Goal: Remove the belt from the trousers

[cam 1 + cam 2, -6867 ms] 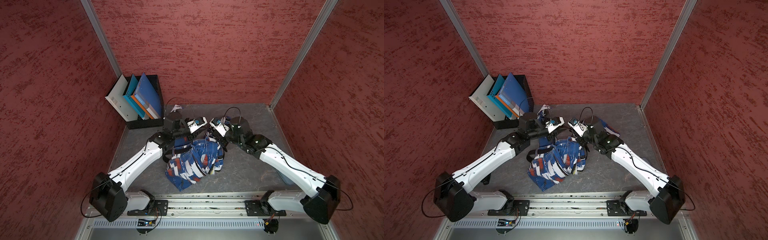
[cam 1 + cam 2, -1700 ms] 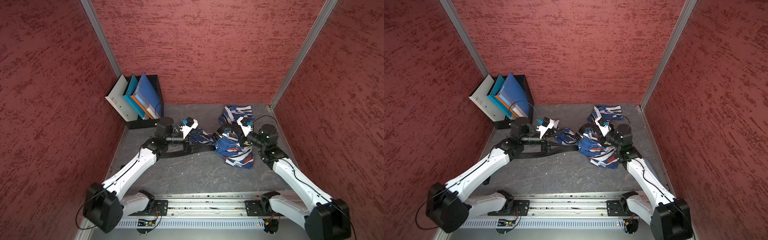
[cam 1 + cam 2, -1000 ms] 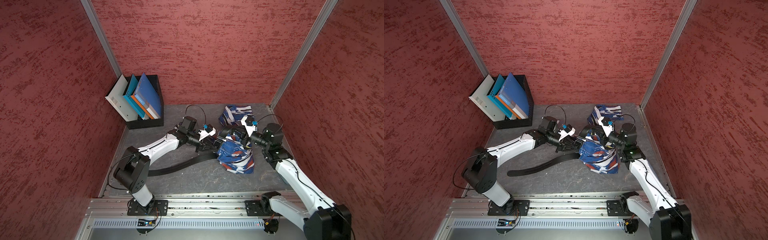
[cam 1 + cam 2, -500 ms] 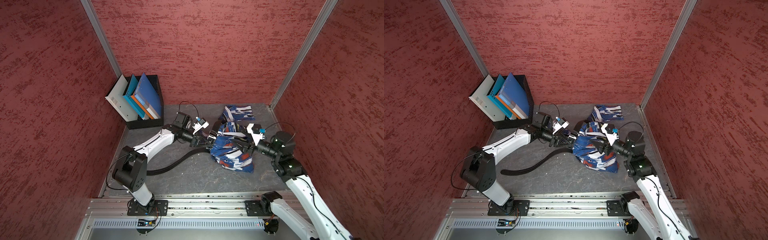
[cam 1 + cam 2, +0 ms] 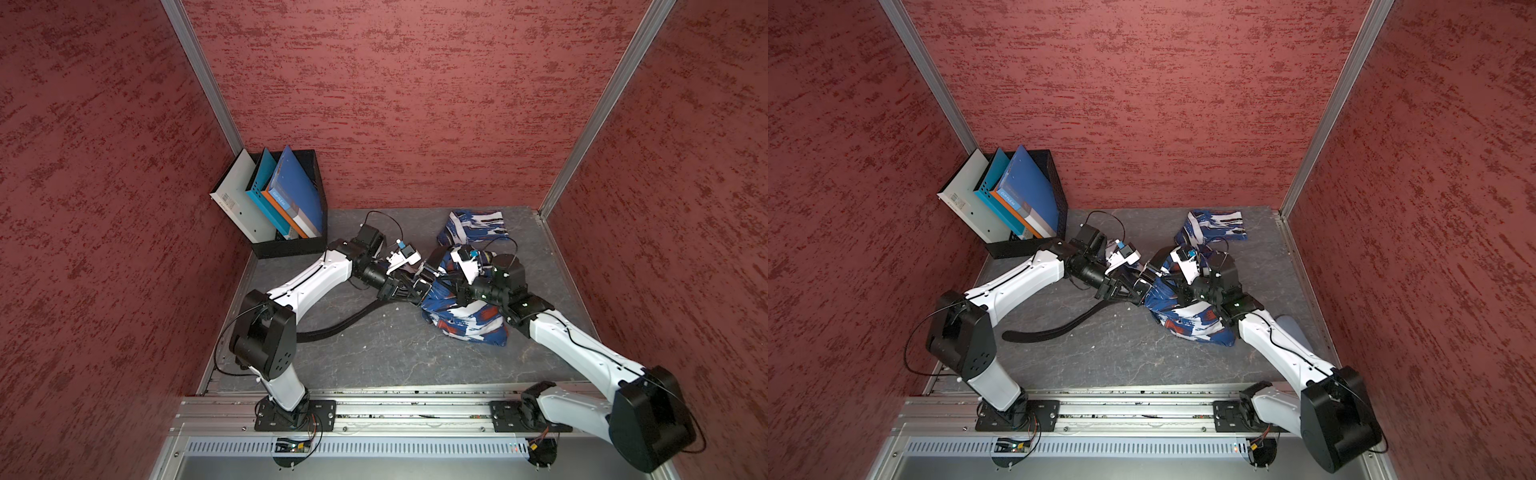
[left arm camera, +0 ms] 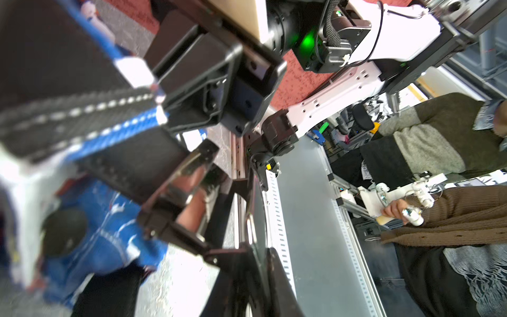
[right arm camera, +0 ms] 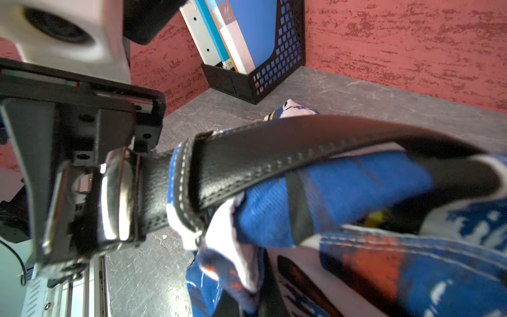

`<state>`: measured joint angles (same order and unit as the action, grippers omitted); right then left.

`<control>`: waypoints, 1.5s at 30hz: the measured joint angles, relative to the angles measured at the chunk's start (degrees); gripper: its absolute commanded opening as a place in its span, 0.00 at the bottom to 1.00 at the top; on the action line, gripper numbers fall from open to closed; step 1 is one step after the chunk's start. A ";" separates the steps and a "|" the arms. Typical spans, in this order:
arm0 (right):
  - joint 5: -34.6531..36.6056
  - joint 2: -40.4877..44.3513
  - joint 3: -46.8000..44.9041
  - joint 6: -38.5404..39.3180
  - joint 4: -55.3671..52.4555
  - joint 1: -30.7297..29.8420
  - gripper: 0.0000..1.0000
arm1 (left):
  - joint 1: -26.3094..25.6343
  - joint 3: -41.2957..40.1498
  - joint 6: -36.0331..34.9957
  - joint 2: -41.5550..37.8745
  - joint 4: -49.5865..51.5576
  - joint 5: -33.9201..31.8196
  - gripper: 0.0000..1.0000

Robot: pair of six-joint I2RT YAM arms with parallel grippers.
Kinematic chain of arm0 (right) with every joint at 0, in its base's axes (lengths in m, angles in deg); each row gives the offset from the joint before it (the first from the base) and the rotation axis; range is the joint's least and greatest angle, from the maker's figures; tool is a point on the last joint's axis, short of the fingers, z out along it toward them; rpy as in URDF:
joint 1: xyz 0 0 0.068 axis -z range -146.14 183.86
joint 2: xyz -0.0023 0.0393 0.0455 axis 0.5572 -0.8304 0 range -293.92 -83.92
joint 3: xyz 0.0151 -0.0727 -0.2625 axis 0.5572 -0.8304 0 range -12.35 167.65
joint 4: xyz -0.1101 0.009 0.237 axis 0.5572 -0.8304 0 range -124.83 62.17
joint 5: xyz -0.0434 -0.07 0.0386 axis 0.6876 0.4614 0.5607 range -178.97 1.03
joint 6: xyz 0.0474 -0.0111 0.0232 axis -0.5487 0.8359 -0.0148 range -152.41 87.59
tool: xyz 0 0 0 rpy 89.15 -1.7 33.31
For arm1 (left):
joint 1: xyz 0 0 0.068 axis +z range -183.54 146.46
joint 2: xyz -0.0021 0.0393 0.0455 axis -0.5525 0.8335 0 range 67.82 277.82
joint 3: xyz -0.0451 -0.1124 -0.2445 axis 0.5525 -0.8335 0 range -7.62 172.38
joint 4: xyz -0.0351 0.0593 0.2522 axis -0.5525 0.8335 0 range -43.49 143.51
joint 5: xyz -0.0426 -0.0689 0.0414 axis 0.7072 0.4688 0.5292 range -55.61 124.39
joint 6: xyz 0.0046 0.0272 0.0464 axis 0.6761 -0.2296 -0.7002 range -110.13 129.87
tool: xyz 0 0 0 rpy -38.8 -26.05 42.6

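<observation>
My left gripper draws away from the trousers toward the open tabletop by the file box next and releases the belt, since a waist loop still holds it.
The trousers are a bunched blue, white and orange heap right of centre in both top views. The black belt trails its free end leftward over the table. In the right wrist view the belt still runs through a waist loop, with its metal buckle just outside it. My left gripper is shut on the belt at the buckle end, jaws nearly together in its wrist view. My right gripper is shut on the trousers, its fingers buried in fabric.
A black mesh file box with blue and white folders stands in the back left corner. One trouser leg lies spread toward the back wall. Red walls close three sides, and an aluminium rail runs along the front.
My right gripper has moved left, closer to the left gripper, and now grips the trousers nearer the buckle. The left gripper has moved right and down, and has turned; the belt's tail lies much as before.
</observation>
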<state>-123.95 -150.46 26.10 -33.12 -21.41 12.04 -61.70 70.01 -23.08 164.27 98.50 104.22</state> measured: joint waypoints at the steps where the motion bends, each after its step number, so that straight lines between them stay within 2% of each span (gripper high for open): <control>1: -0.57 1.01 -1.86 -2.01 2.21 0.83 0.00 | 0.35 -0.07 -0.46 -0.02 0.76 -0.70 0.00; 4: 0.79 4.57 -5.49 -8.55 6.40 3.34 0.00 | 1.92 -1.84 -0.57 -0.37 1.11 -3.10 0.00; 6: 4.39 7.04 -6.78 -13.29 7.76 4.81 0.00 | 3.37 -4.13 -0.52 -1.09 1.49 -4.92 0.00; 12: 23.61 9.66 -5.77 -25.55 6.80 9.20 0.00 | 8.11 -9.09 -0.55 -9.51 5.03 -9.84 0.00; 16: 30.56 6.03 0.00 -31.26 7.19 16.70 0.00 | 18.03 -8.96 -0.33 -20.35 6.27 -12.46 0.00; 18: 30.71 3.48 5.46 -32.15 6.71 19.08 0.00 | 23.23 -8.33 -0.35 -23.74 6.25 -14.12 0.00; 22: 29.42 -0.74 17.11 -31.69 4.87 21.09 0.00 | 26.34 -8.02 -0.02 -25.64 5.35 -17.59 0.00; 26: 27.56 -1.14 19.23 -31.28 3.52 22.05 0.00 | 32.20 -11.21 1.64 -30.29 1.64 -25.33 0.00; 29: 25.07 -1.46 19.23 -30.56 0.04 25.40 0.00 | 34.25 -14.03 2.54 -32.39 -0.33 -30.56 0.00; 33: 21.38 -2.14 19.21 -27.65 -3.78 29.38 0.00 | 34.69 -16.55 2.56 -27.34 -1.38 -33.05 0.00; 38: 19.26 -2.01 17.84 -24.79 -5.25 30.56 0.00 | 34.53 -19.50 1.18 -18.08 -2.62 -39.71 0.00; 45: 16.22 -2.03 17.99 -23.63 -7.21 32.76 0.00 | 41.94 -19.76 1.03 -10.86 -4.46 -43.78 0.03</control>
<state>-107.74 -152.50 44.09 -56.75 -28.62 44.80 -19.76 50.25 -22.05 153.40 94.04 60.44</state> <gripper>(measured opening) 0.073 0.169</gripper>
